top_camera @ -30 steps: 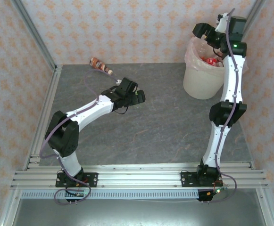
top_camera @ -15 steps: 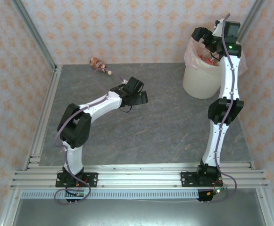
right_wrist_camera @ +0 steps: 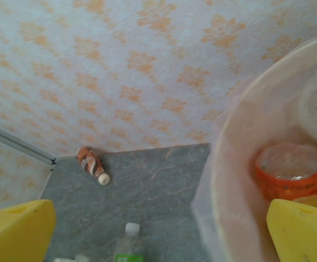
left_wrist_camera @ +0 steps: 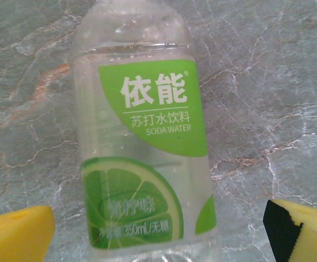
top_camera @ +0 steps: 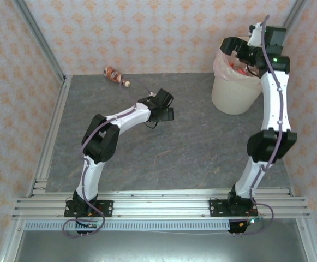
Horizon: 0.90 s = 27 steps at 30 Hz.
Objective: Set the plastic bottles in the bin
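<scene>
The left gripper sinks down next and closes its yellow fingertips around the lower end of the lime-labelled bottle, since they already stand open on either side.
A clear plastic bottle with a green lime label [left_wrist_camera: 144, 158] lies on the grey table, straight under my left gripper [left_wrist_camera: 158, 234]. That gripper [top_camera: 165, 107] is open, one yellow fingertip on each side of the bottle's lower end, without touching it. The same bottle [right_wrist_camera: 128, 246] has a white cap. A brown bottle [top_camera: 116, 76] [right_wrist_camera: 91, 164] lies by the back wall. My right gripper [top_camera: 241, 50] [right_wrist_camera: 158, 234] hangs open and empty over the rim of the cream bin [top_camera: 226, 93] [right_wrist_camera: 240, 142]. An orange-labelled bottle [right_wrist_camera: 292, 176] lies inside the bin.
Aluminium frame rails [top_camera: 52, 136] run along the table's left and near edges. Papered walls close in the back and both sides. The bin's pink bag [top_camera: 219, 61] bulges over its rim.
My left arm has carried its gripper down toward the bottle and a little to the right. The right arm's elbow has risen higher while its gripper stayed over the bin.
</scene>
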### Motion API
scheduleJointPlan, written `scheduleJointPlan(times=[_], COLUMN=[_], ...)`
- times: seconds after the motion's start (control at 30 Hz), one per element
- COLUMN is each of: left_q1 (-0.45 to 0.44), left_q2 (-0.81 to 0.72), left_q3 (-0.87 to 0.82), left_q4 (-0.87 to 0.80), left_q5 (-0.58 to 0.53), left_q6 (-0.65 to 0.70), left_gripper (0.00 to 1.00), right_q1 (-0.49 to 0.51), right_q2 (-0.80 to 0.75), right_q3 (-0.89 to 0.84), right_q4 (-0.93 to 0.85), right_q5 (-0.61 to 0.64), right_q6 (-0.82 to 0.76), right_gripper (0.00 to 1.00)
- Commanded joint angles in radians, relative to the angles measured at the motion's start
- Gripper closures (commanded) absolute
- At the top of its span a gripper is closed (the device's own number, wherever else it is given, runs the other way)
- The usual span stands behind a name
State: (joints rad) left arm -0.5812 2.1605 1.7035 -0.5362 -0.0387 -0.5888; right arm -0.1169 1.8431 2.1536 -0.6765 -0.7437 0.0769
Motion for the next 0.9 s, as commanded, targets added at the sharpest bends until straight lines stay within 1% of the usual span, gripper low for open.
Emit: scheduleJointPlan(times=[0.0,0.17,0.23,0.4,0.53,0.67,0.77,0.87], left_q1=[-0.003,-0.003,-0.003,-0.01,-0.021,-0.041,-0.081,-0.128], left_q2=[0.028,0.033,0.037,0.028,-0.01,-0.102,-0.218,-0.338], left_q3=[0.035,0.011,0.004,-0.02,-0.041,-0.092,-0.165,-0.22], left_q4=[-0.045,-0.024,-0.019,0.008,0.016,0.058,0.158,0.255], left_q5=[-0.035,-0.029,-0.031,-0.013,-0.023,-0.021,-0.018,-0.011], left_q6=[0.005,-0.011,-0.009,0.005,0.024,0.063,0.147,0.239], left_gripper=[0.01,0.06,0.1,0.3,0.43,0.49,0.5,0.51], right_q1=[0.003,0.002,0.002,0.002,0.003,0.005,0.014,0.024], right_q2=[-0.147,-0.288,-0.332,-0.459,-0.533,-0.578,-0.603,-0.603], right_q3=[-0.176,-0.366,-0.43,-0.638,-0.76,-0.825,-0.888,-0.909], right_q4=[0.189,0.275,0.298,0.39,0.447,0.487,0.562,0.575], right_q5=[0.046,0.055,0.054,0.107,0.122,0.11,0.097,0.089], right_q6=[-0.012,0.034,0.059,0.12,0.127,0.159,0.236,0.285], right_gripper=[0.01,0.01,0.01,0.01,0.01,0.01,0.01,0.01])
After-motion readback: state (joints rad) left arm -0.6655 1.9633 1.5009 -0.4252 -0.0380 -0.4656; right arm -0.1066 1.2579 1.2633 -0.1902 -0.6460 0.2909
